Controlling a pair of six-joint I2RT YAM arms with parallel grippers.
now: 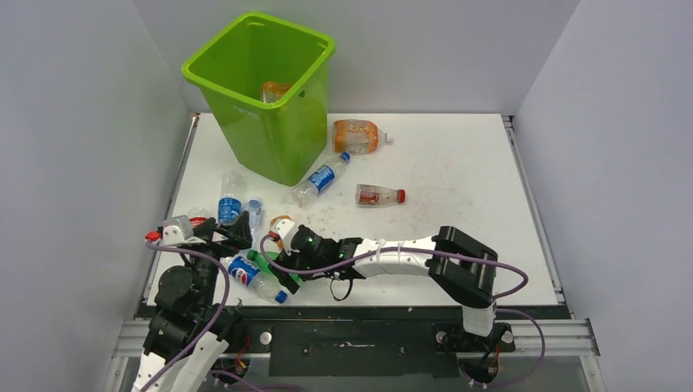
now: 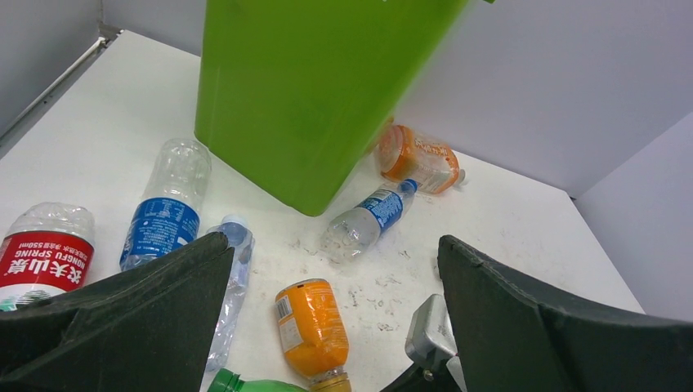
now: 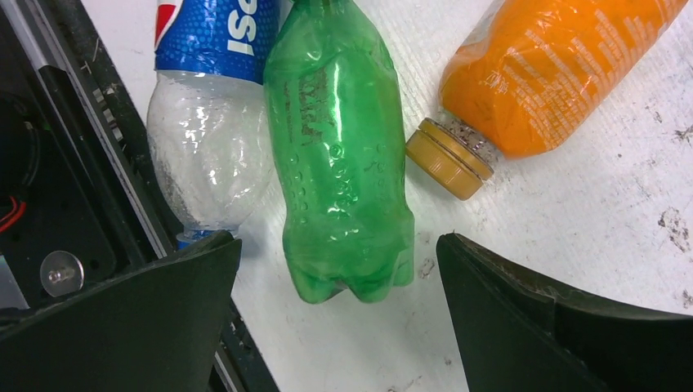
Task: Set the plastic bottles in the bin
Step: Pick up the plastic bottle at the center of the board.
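The green bottle's base has gaps on both sides, so my right gripper comes down onto it next, then closes.
The lime-green bin stands at the back left with an orange bottle inside. A green bottle lies on the table between a Pepsi bottle and an orange bottle. My right gripper is open, its fingers either side of the green bottle's base without touching it. In the overhead view this gripper reaches left near the front edge. My left gripper is open and empty above the orange bottle, facing the bin.
More bottles lie loose: a red-labelled one, a blue-labelled one and a clear one on the left. A blue-labelled bottle, an orange one and a small red-labelled one lie right of the bin. The black front rail borders the Pepsi bottle.
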